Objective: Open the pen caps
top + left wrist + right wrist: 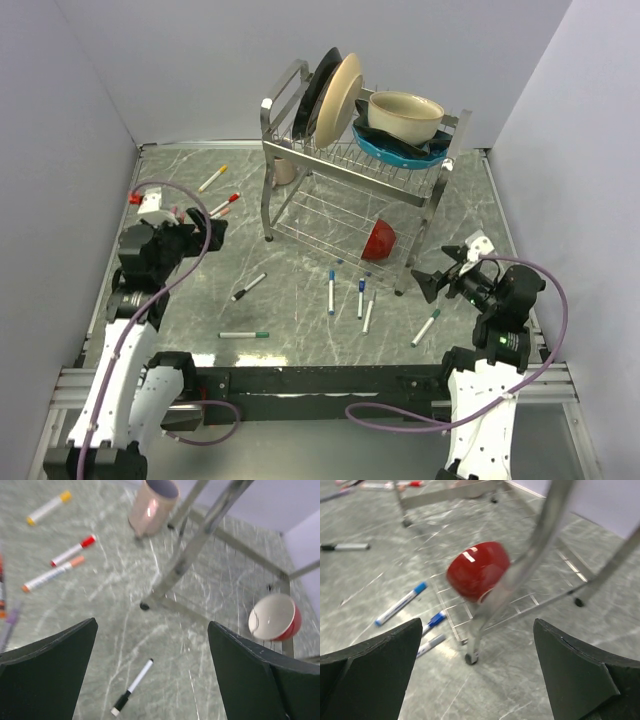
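Note:
I should swing my left gripper down and right in the top view to the black-capped pen's white body below, clear of the pen's cap.
Several white marker pens lie capped on the table. A yellow cap, a red cap and a pink cap are at the back left. A black-capped pen lies below my left gripper, which is open, empty and above the table; it also shows in the top view. Two blue-capped pens and a grey-capped one lie in the middle, and green-capped pens at the front and right. My right gripper is open and empty, right of the rack.
A metal dish rack holding plates and bowls stands at the back centre, its legs close in front of my right gripper. A red bowl lies on its side on its lower shelf. A pink cup stands by its left leg.

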You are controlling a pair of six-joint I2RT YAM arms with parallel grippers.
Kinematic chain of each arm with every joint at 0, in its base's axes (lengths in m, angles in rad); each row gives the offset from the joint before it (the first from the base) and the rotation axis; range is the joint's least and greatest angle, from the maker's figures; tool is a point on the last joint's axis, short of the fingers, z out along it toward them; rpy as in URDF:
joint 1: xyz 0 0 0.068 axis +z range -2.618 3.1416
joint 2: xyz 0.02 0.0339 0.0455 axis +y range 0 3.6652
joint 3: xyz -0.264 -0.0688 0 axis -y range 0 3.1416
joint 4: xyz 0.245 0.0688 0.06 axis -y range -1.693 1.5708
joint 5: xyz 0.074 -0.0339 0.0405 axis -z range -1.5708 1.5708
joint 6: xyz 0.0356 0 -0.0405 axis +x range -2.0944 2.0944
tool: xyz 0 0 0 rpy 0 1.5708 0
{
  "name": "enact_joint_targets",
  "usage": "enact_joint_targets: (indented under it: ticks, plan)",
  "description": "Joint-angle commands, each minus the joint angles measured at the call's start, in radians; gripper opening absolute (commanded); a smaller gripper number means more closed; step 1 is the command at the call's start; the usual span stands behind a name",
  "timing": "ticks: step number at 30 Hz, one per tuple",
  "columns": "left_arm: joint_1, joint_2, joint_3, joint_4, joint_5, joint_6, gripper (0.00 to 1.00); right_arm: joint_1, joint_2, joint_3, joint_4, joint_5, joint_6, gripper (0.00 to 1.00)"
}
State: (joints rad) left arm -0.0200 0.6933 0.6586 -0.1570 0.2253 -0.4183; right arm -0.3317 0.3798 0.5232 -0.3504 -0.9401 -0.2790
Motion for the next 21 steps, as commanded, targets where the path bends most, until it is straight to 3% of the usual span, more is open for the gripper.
enact_joint_targets:
  ticks: [1, 6, 15, 21]
  plan:
    - [0.005, 0.115, 0.025, 0.028, 0.135, -0.025, 0.99, 0.005, 0.027, 0.041, -0.073, -0.111, -0.127, 1.00]
    - [-0.035, 0.270, 0.078, -0.074, 0.097, -0.020, 0.99, 0.028, 0.044, 0.046, -0.055, -0.007, -0.094, 1.00]
    - [-0.330, 0.515, 0.199, -0.236, -0.334, -0.001, 0.99, 0.100, 0.067, 0.061, -0.070, 0.034, -0.104, 1.00]
    - [-0.451, 0.641, 0.254, -0.348, -0.468, 0.029, 0.76, 0.120, 0.071, 0.064, -0.075, 0.060, -0.112, 1.00]
